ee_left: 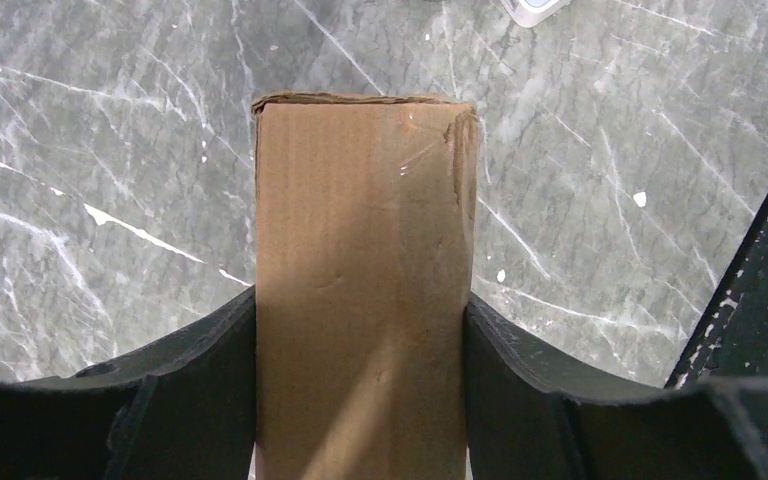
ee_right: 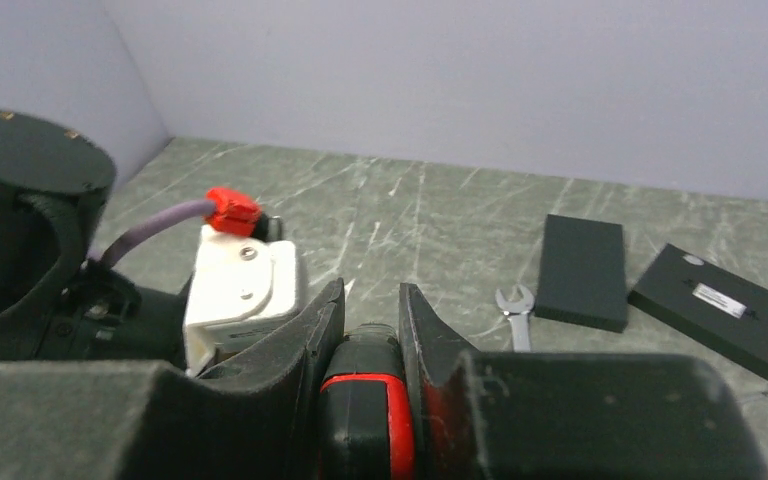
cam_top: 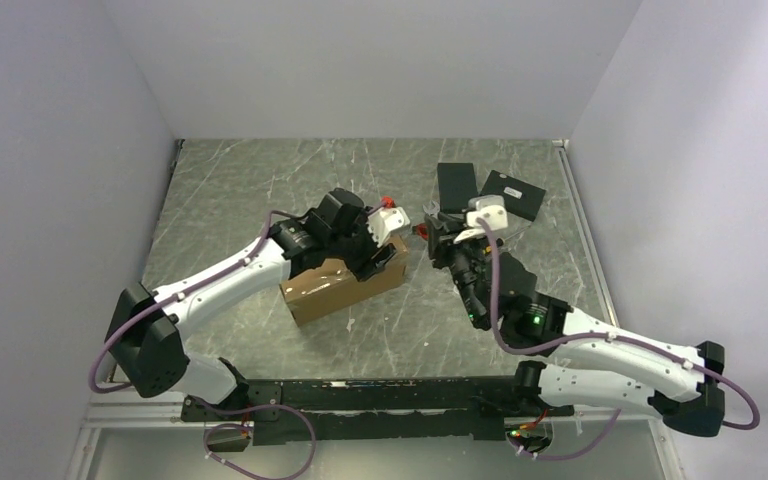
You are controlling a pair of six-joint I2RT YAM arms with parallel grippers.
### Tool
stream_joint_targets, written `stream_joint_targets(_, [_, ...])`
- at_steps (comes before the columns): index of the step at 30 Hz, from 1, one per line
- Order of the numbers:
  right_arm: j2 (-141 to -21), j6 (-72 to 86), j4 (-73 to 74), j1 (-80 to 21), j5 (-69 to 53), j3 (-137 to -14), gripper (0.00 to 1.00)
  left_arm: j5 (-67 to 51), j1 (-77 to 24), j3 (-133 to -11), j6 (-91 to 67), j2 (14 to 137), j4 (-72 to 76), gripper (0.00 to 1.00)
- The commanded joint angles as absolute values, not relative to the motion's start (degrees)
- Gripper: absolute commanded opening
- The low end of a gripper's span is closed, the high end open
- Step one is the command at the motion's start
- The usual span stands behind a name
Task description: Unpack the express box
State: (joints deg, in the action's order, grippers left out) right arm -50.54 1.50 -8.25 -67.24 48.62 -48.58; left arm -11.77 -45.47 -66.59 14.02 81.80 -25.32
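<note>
The tabletop (cam_top: 422, 293) beside the box's gripped end is bare, so I need to tilt my right gripper down, lower it there and let go of the red tool handle.
The brown cardboard express box (cam_top: 335, 287) lies mid-table, angled. My left gripper (cam_top: 385, 255) is shut on its right end. In the left wrist view the black fingers (ee_left: 210, 345) press both sides of the box (ee_left: 365, 250), whose narrow face runs away from the camera. I cannot tell whether its lid is open. My right gripper (cam_top: 428, 232) hovers just right of the box and is shut on a black and red tool handle (ee_right: 372, 400). In the right wrist view, the right gripper (ee_right: 372, 300) has its jaws tight on both sides of the handle.
Two flat black boxes (cam_top: 457, 185) (cam_top: 513, 195) lie at the back right, also in the right wrist view (ee_right: 582, 270) (ee_right: 720, 305). A small silver wrench (ee_right: 514, 312) lies beside them. The left arm's white wrist camera (ee_right: 245, 285) sits close to my right fingers. Walls enclose three sides.
</note>
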Motion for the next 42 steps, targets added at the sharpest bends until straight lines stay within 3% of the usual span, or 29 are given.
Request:
stream_joint_targets(1, [-47.11, 2.62, -5.34, -67.46, 57.23, -49.74, 0.0, -11.04, -45.28, -69.74, 11.03, 82.3, -25.39, 0.5])
stream_joint_targets(7, [-44.58, 11.24, 9.98, -61.36, 57.95, -46.92, 0.0, -16.55, -38.84, -72.37, 2.67, 84.42, -25.96, 0.47])
stream_joint_targets(13, [-53.49, 19.55, 24.81, -44.08, 30.23, -49.69, 0.0, -36.76, -23.6, -71.86, -14.06, 88.67, -19.2, 0.45])
stream_joint_targets(16, [-61.89, 19.03, 30.88, -41.78, 20.13, -54.36, 0.0, -47.28, -17.28, -67.83, -26.95, 91.69, -8.79, 0.46])
stream_joint_targets(20, [-73.06, 17.75, 40.61, -41.66, 15.43, -62.39, 0.0, -56.41, -10.94, -63.12, -41.94, 97.12, 6.28, 0.43])
stream_joint_targets(30, [-87.03, 17.06, 59.38, -41.72, 16.63, -76.54, 0.0, -51.53, -7.88, -63.15, -40.68, 98.76, 0.1, 0.48])
stream_joint_targets(42, [-102.08, 18.19, 58.83, -41.66, 23.08, -79.9, 0.05, -49.08, -7.73, -62.19, -40.23, 97.27, -1.47, 0.49])
